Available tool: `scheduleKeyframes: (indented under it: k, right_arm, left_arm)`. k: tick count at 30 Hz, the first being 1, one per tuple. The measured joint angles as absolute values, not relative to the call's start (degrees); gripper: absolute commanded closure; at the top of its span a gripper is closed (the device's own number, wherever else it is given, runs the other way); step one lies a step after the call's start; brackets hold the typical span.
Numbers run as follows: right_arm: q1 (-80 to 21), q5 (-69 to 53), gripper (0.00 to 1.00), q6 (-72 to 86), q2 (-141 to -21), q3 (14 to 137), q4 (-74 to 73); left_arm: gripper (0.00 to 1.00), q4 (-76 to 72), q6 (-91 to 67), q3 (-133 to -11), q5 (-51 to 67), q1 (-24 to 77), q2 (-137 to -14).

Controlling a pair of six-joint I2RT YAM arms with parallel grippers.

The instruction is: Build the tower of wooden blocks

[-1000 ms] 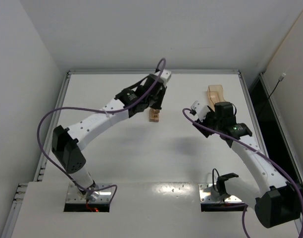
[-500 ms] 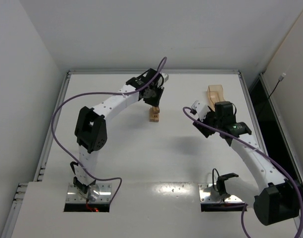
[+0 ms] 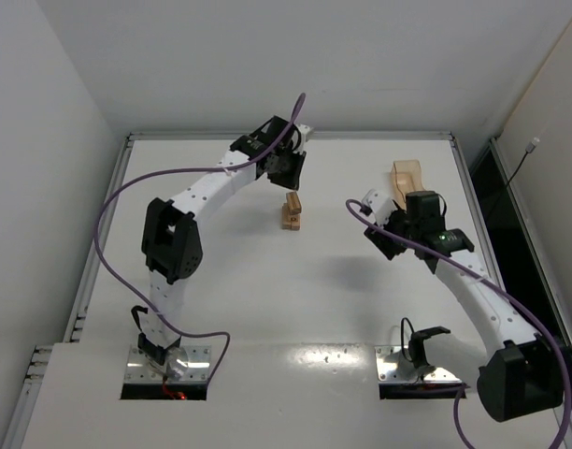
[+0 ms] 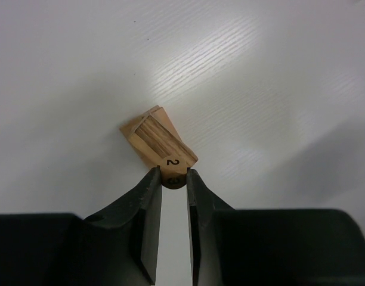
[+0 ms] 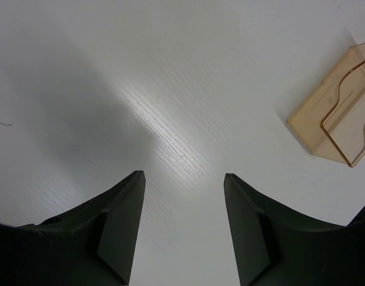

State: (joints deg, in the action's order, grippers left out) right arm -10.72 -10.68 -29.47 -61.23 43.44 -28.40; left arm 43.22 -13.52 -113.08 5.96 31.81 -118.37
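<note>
My left gripper holds the round block and will next lower it onto the plank's middle and release it, as the upper side of the tower's top plank (image 3: 292, 213) (image 4: 160, 137) is still bare.
The wood block tower (image 3: 290, 219) is a short stack of light-brown planks on the white table, mid-back. In the left wrist view the stack (image 4: 155, 136) lies just beyond my fingertips. My left gripper (image 4: 172, 174) is shut on a small round wooden block (image 4: 172, 164) marked 2 and 3, held over the near end of the stack. In the top view the left gripper (image 3: 291, 183) hovers just behind and above the tower. My right gripper (image 5: 183, 176) is open and empty over bare table, and in the top view the right gripper (image 3: 381, 236) is to the right of the tower.
A translucent amber plastic box (image 3: 407, 175) sits at the back right, and it also shows in the right wrist view (image 5: 337, 116). The raised table rim (image 3: 286, 137) runs along the back. A purple cable loops over the left arm (image 3: 202, 192).
My left arm has folded upright and its gripper has drawn back and up from the tower. The right arm has barely moved.
</note>
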Motion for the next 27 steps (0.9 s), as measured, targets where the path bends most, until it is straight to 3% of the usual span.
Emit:
scheduleKeyframes:
  k: [27]
  right_arm:
    - [-9.9, -11.1, 0.47, -28.6, -61.8, 43.6, -28.4]
  left_arm:
    - [1.00, 43.7, -13.5, -113.1, 7.5, 31.4, -123.8]
